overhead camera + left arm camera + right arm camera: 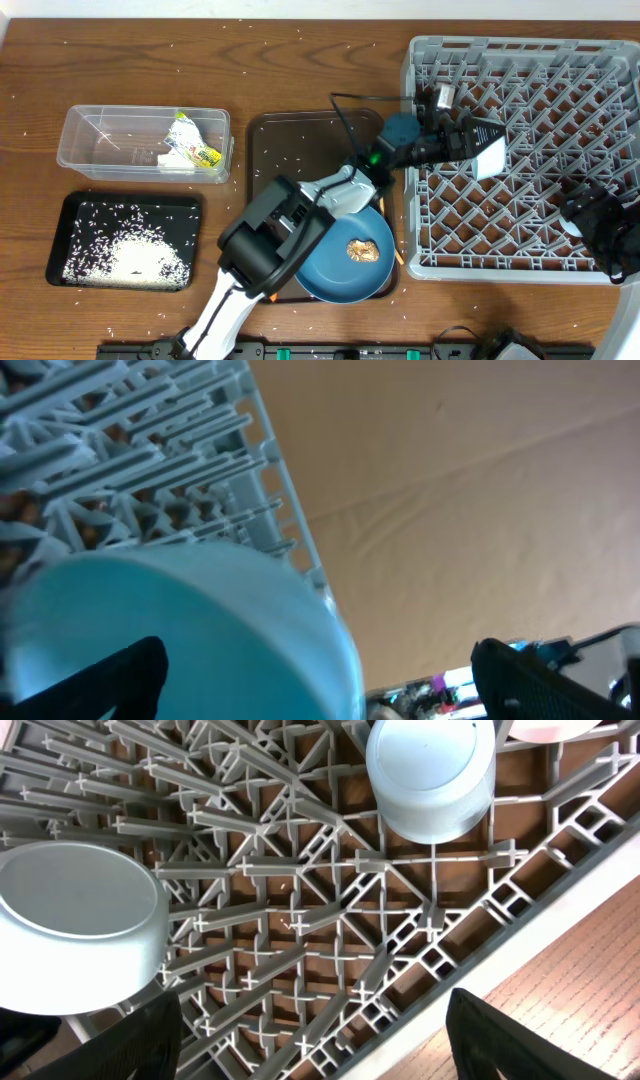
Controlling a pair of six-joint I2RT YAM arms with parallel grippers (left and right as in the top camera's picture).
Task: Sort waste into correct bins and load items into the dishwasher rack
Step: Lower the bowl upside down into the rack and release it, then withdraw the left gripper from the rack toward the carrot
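Note:
My left gripper will next move off the rack, back past the blue plate, down onto the orange piece point(272, 297), since the light blue cup point(487, 150) stands on the lattice.
The grey dishwasher rack point(520, 60) fills the right side. A light blue cup point(487, 150) stands upside down on its lattice, also seen in the right wrist view point(200, 630) point(430, 775). My left gripper point(462, 140) point(315, 660) is open. The white bowl is by its left finger and its right finger is well clear. My right gripper point(600, 235) point(315, 1020) is open and empty over the rack's front, beside the white bowl point(70, 930). A pale pink cup point(545, 728) shows at the frame's top. The blue plate point(335, 275) holds a brown lump point(362, 250).
The clear tub point(90, 150) holds the green-yellow wrapper point(197, 148). The black tray point(70, 215) holds rice point(125, 258). The plate overlaps the brown serving tray point(300, 140). A round dark blue shape point(403, 128) sits at the left arm; I cannot tell what it is. Rice grains dot the table.

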